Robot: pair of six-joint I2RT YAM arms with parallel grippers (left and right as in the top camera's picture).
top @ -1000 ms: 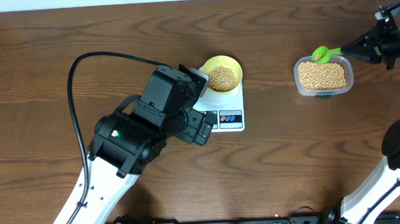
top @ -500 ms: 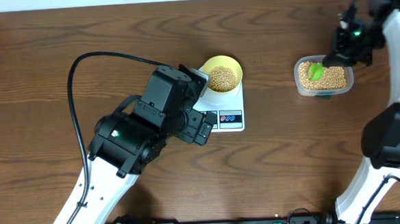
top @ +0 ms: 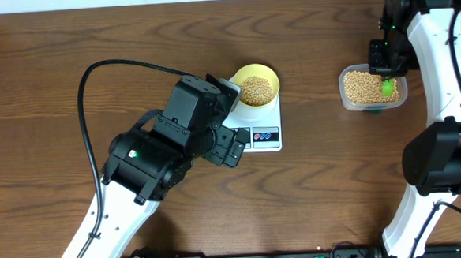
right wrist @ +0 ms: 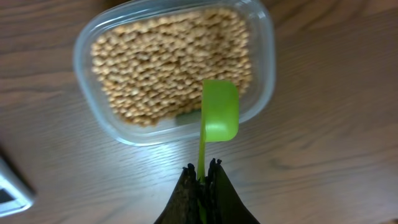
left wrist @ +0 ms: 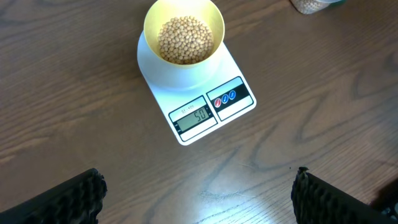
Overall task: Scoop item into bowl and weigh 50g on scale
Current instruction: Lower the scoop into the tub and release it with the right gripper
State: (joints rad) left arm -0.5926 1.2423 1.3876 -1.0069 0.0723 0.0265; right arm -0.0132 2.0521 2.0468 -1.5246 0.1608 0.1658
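Note:
The scale (top: pixel 264 130) is on target, so the right gripper should move down and left in the overhead view to the tub's beans and let go of the scoop.
The pale-yellow bowl (top: pixel 257 84) holds tan beans (top: pixel 255 89) and sits on the white scale (top: pixel 264 130); both also show in the left wrist view, bowl (left wrist: pixel 184 23) and scale (left wrist: pixel 211 109), whose display reads about 50. My left gripper (left wrist: pixel 198 198) is open and empty above the table in front of the scale. My right gripper (right wrist: pixel 202 175) is shut on the handle of a green scoop (right wrist: pixel 220 117), whose head hangs over the right side of the clear tub of beans (right wrist: pixel 168 62). The scoop (top: pixel 387 87) also shows in the overhead view.
The clear plastic tub (top: pixel 373 87) stands at the right of the brown wooden table. The left arm's black cable (top: pixel 94 89) loops over the table's left half. The right arm's white links (top: pixel 441 70) rise along the right edge.
The right arm has swung round from the far right to behind the tub. The green scoop moved from the tub's back rim across to its right side. The left arm has not moved.

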